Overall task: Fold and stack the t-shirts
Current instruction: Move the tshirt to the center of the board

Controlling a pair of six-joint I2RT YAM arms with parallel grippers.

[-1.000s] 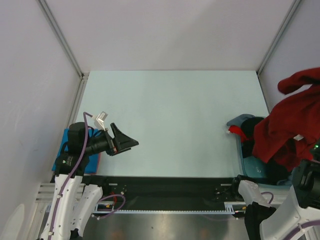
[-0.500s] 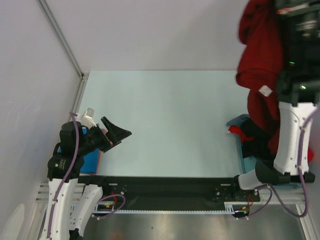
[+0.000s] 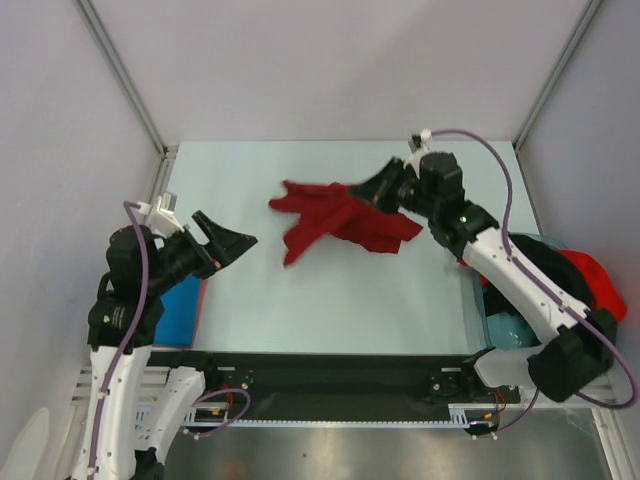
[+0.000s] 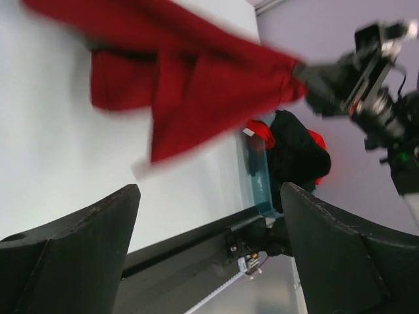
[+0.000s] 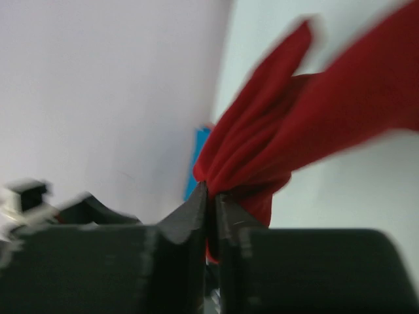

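Observation:
The left gripper moves down to the right in the top view next, fingers tipping downward, onto the red shirt's trailing end (image 3: 297,248) (image 4: 167,140), because that end hangs unheld.
A dark red t-shirt (image 3: 335,222) hangs bunched over the middle of the table, blurred by motion. My right gripper (image 3: 378,192) is shut on the shirt's right end; in the right wrist view its jaws (image 5: 211,193) pinch a gathered fold of the red cloth (image 5: 294,131). My left gripper (image 3: 235,245) stands open and empty at the left, pointing toward the shirt, a little apart from its trailing end. From the left wrist, the red shirt (image 4: 190,78) shows beyond the open gripper (image 4: 209,196). A bright blue t-shirt (image 3: 180,310) lies flat at the table's left edge, under my left arm.
A teal bin (image 3: 500,325) stands at the right edge, holding a black shirt (image 3: 540,265) and a brighter red one (image 3: 595,285). Pale walls with metal posts close in the table at the left, back and right. A black rail (image 3: 330,370) runs along the near edge.
My right arm has swung the dark red shirt from high at the right down over the table's middle. My left gripper has shifted slightly toward the left and stays open.

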